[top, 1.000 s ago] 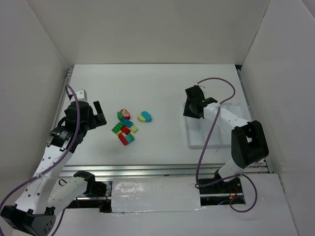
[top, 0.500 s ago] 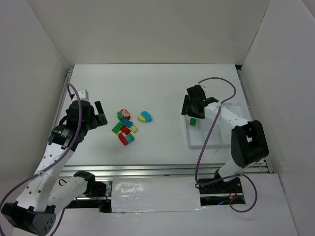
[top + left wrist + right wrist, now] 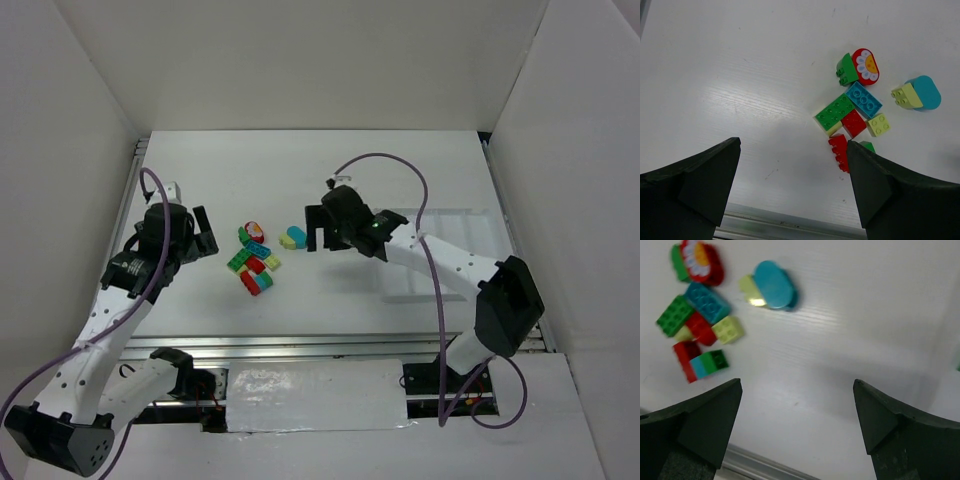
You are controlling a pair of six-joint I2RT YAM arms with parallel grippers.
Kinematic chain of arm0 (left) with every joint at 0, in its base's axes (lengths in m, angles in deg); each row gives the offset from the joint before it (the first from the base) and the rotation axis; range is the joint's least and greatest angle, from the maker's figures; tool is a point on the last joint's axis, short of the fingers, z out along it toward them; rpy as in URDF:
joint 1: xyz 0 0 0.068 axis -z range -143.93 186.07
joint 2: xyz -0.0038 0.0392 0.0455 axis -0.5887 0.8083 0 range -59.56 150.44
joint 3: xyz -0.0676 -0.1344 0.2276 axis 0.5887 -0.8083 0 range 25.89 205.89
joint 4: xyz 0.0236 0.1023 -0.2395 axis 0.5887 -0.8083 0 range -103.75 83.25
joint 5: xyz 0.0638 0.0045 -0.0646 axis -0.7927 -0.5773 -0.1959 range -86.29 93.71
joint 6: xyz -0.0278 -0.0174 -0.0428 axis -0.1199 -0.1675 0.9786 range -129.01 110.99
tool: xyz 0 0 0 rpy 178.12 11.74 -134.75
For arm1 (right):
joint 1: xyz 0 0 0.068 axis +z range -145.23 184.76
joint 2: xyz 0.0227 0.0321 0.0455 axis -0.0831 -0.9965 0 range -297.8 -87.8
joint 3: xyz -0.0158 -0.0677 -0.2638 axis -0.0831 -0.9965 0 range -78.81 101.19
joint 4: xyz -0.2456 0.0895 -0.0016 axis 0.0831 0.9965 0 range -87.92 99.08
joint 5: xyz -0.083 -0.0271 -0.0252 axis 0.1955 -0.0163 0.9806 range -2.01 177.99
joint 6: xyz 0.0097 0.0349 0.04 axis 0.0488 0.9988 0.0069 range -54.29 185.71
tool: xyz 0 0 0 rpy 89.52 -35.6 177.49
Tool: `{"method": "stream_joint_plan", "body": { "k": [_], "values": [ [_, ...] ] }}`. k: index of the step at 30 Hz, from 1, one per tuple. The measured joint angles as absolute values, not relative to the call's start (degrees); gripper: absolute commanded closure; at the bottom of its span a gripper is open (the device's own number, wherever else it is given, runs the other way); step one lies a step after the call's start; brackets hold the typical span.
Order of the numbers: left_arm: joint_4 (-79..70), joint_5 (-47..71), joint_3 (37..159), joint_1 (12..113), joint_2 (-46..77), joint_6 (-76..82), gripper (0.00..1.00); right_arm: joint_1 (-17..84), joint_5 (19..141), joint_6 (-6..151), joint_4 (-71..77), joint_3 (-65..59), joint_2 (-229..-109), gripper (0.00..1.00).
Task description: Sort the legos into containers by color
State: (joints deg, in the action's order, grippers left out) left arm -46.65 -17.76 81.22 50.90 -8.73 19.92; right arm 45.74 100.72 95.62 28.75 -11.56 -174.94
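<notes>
I will next move my right gripper's fingers to the left in the top view, back and down around the red-teal-green stack point(image 3: 257, 283) point(image 3: 700, 362), since it lies below the gripper and that way.
The legos point(image 3: 255, 257) lie in a loose cluster on the table, in green, teal-blue, red and pale yellow-green. A teal dome piece point(image 3: 296, 235) joined to a yellow-green brick lies just right of them. My left gripper point(image 3: 203, 232) hangs open left of the cluster; its wrist view shows a green brick point(image 3: 836, 111) and a red brick point(image 3: 840, 152) ahead of the left gripper point(image 3: 792, 142). My right gripper point(image 3: 316, 230) stands open and empty right of the dome piece point(image 3: 774, 285), above bare table point(image 3: 797, 382). The white tray of containers point(image 3: 462, 226) lies at the right, partly hidden by the right arm.
White walls close in the table on the left, back and right. A metal rail point(image 3: 300, 345) runs along the near edge. The right arm's purple cable point(image 3: 400, 170) loops above the table between the gripper and the tray.
My right gripper opened over the tray, left a green brick in it, then swung left to beside the cluster. The left gripper shifted only slightly.
</notes>
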Motion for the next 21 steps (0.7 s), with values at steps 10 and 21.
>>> {"method": "stream_joint_plan", "body": {
  "k": [10,21],
  "values": [
    [-48.8,-22.6,81.2,50.9,-8.8,22.6,0.00,61.1,94.4,88.6,24.6,2.0,-193.3,0.00],
    [-49.0,-23.4,81.2,50.9,-9.5,22.7,0.00,64.3,93.4,85.7,23.7,8.4,-203.6,0.00]
  ]
}}
